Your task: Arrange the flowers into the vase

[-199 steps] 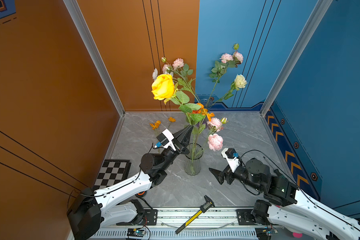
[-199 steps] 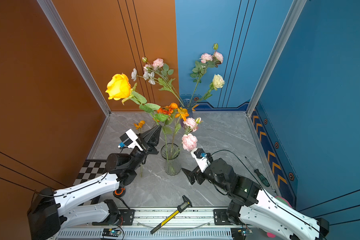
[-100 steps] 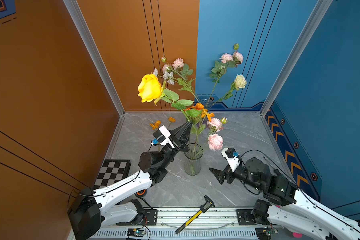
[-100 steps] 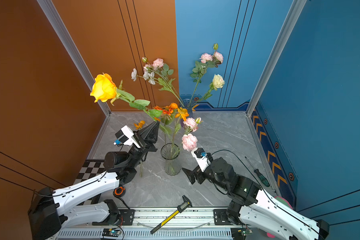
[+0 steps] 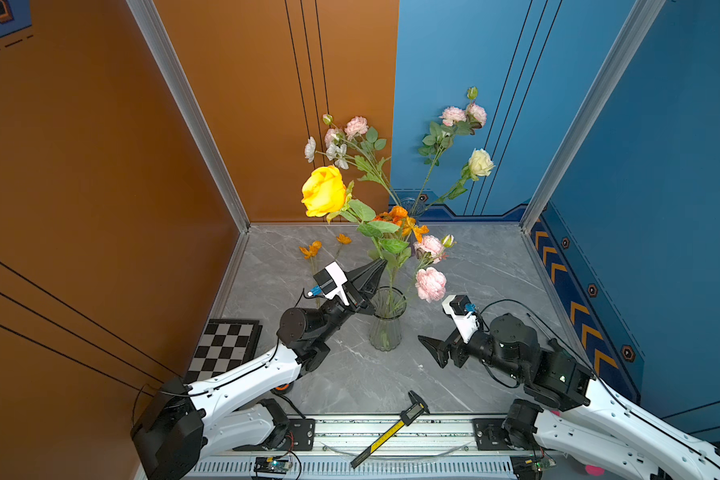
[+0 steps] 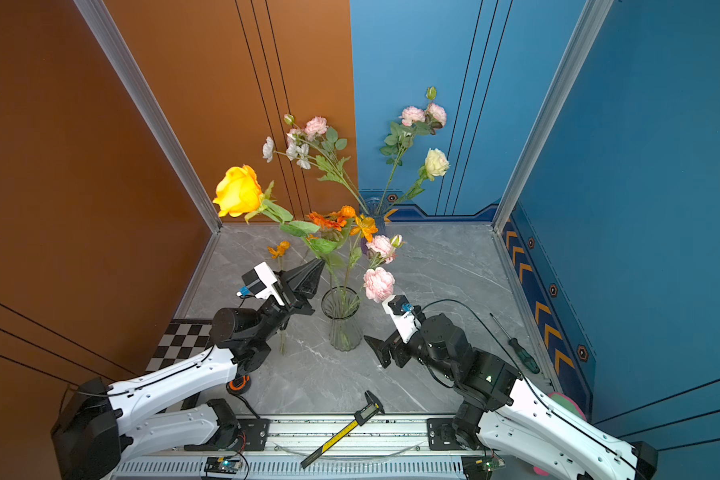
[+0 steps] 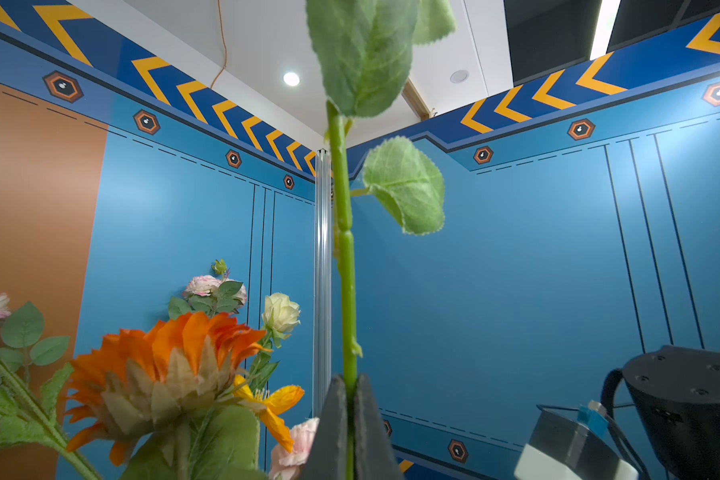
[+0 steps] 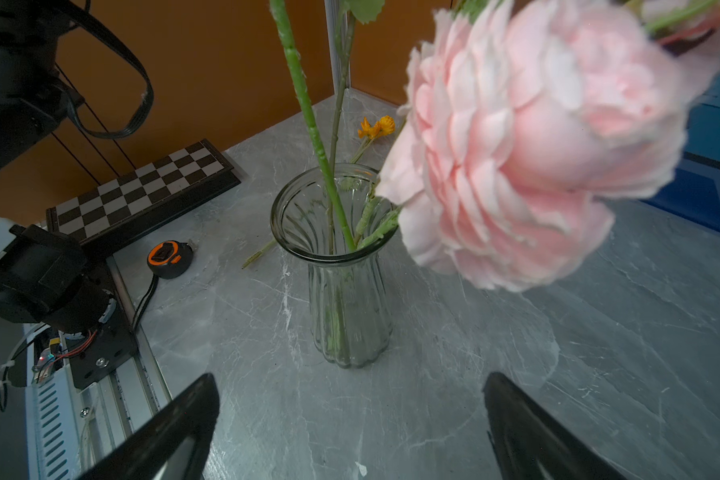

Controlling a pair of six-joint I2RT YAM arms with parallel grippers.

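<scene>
The vase rim (image 5: pixel 388 302) is below my left gripper, so it will move down toward it next, tilt level and release the green stem, whose end is already inside.
A ribbed glass vase (image 5: pixel 386 328) (image 6: pixel 344 328) (image 8: pixel 346 299) stands mid-table. It holds a pink-bloomed flower stem (image 5: pixel 431 283) (image 8: pixel 516 145) and orange flowers (image 5: pixel 400 216) (image 7: pixel 163 365). My left gripper (image 5: pixel 377 266) (image 6: pixel 319 266) (image 7: pixel 350 380) is shut on the green stem of a yellow rose (image 5: pixel 324 191) (image 6: pixel 238 191), just above and left of the vase rim. The stem's lower end is inside the vase. My right gripper (image 5: pixel 429 349) (image 6: pixel 375 349) (image 8: pixel 350 415) hovers open and empty above the table, to the right of the vase. Small orange flowers (image 5: pixel 312 249) (image 8: pixel 377 126) lie on the table behind the left arm.
At the back wall, a second vase (image 5: pixel 416 205) holds pink, white and cream blooms (image 5: pixel 481 162). A chessboard (image 5: pixel 225 345) and tape measure (image 8: pixel 169 257) lie at the left. A caliper (image 5: pixel 391 432) rests on the front rail and a screwdriver (image 6: pixel 516 345) lies at the right.
The yellow rose swung left, then came back right and lower. My left gripper sank a little toward the vase, still shut on the stem. The right arm has not moved.
</scene>
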